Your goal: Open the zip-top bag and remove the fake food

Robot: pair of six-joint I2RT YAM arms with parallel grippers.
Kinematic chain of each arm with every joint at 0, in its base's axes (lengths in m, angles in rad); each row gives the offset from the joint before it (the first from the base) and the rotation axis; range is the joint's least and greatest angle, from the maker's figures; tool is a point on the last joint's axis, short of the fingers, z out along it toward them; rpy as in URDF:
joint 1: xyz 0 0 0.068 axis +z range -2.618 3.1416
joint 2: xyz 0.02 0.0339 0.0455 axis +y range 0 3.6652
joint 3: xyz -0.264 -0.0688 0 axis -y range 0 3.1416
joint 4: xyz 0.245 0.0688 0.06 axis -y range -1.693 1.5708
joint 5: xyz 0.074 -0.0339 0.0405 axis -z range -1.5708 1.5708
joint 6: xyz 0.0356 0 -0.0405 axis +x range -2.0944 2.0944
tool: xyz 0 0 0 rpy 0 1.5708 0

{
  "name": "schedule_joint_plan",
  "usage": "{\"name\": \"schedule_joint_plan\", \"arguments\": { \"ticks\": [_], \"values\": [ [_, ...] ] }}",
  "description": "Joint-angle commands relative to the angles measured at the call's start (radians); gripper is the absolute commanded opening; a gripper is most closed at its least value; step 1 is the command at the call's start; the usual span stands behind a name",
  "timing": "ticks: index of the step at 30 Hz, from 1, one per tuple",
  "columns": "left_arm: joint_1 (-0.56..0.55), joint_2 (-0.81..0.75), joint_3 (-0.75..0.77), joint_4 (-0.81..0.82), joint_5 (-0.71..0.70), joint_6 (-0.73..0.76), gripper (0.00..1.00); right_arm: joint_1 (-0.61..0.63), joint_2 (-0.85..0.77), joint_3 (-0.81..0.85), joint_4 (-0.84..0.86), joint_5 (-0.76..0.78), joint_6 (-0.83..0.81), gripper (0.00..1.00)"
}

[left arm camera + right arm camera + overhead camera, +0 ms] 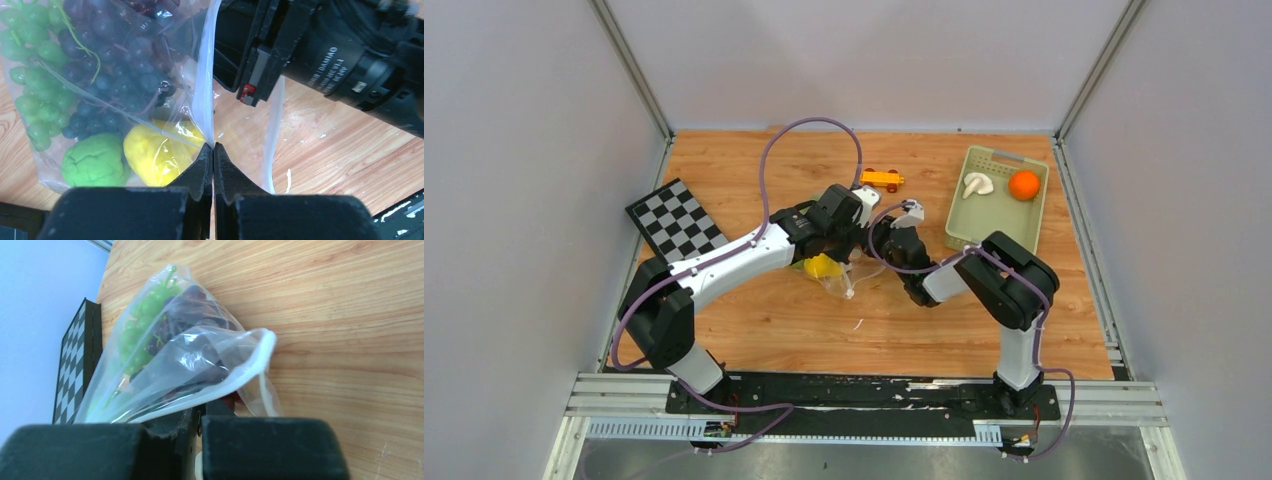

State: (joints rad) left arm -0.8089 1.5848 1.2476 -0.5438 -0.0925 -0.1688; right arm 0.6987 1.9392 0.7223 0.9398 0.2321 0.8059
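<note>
The right gripper pulls from the bag toward the tray (pixel 991 214), to its right in the top view and already holding food, and releases dark grapes there next.
The zip-top bag (pixel 836 282) lies mid-table between both grippers, its mouth parted. My left gripper (pixel 214 146) is shut on one white zip strip (pixel 204 100); the other strip (pixel 273 125) hangs loose beside it. Inside the bag (pixel 100 75) I see fake food: green grapes (pixel 35 75), dark purple grapes (pixel 110 60), a yellow lemon (pixel 155 152) and a green round piece (pixel 92 162). My right gripper (pixel 210 407) is shut at the bag's (pixel 190 355) white lip, its tips hidden behind the strip. In the top view the left gripper (pixel 849 245) and right gripper (pixel 879 242) nearly touch.
A pale green tray (pixel 999 225) at the back right holds a white mushroom (pixel 977 184) and an orange ball (pixel 1024 185). An orange-yellow toy car (pixel 882 178) sits behind the grippers. A checkerboard (pixel 676 220) lies at the left. Grey walls enclose the table.
</note>
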Motion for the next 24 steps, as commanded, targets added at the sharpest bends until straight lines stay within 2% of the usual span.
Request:
{"name": "schedule_joint_plan", "arguments": {
  "ticks": [1,15,20,24],
  "values": [
    [-0.003,-0.002,0.024,-0.009,-0.019,0.013,0.0,-0.003,-0.124,-0.02,0.014,-0.071,-0.059,0.0],
    [-0.003,-0.017,0.031,-0.019,-0.073,0.022,0.0,-0.002,-0.476,-0.073,-0.402,-0.3,-0.117,0.0],
    [0.008,-0.052,0.028,-0.012,-0.065,0.011,0.0,0.0,-0.525,-0.071,-0.542,-0.365,-0.178,0.0],
    [0.034,-0.105,0.006,0.024,-0.004,-0.014,0.0,0.001,-0.527,-0.079,-0.603,-0.366,-0.206,0.0]
  ]
}}
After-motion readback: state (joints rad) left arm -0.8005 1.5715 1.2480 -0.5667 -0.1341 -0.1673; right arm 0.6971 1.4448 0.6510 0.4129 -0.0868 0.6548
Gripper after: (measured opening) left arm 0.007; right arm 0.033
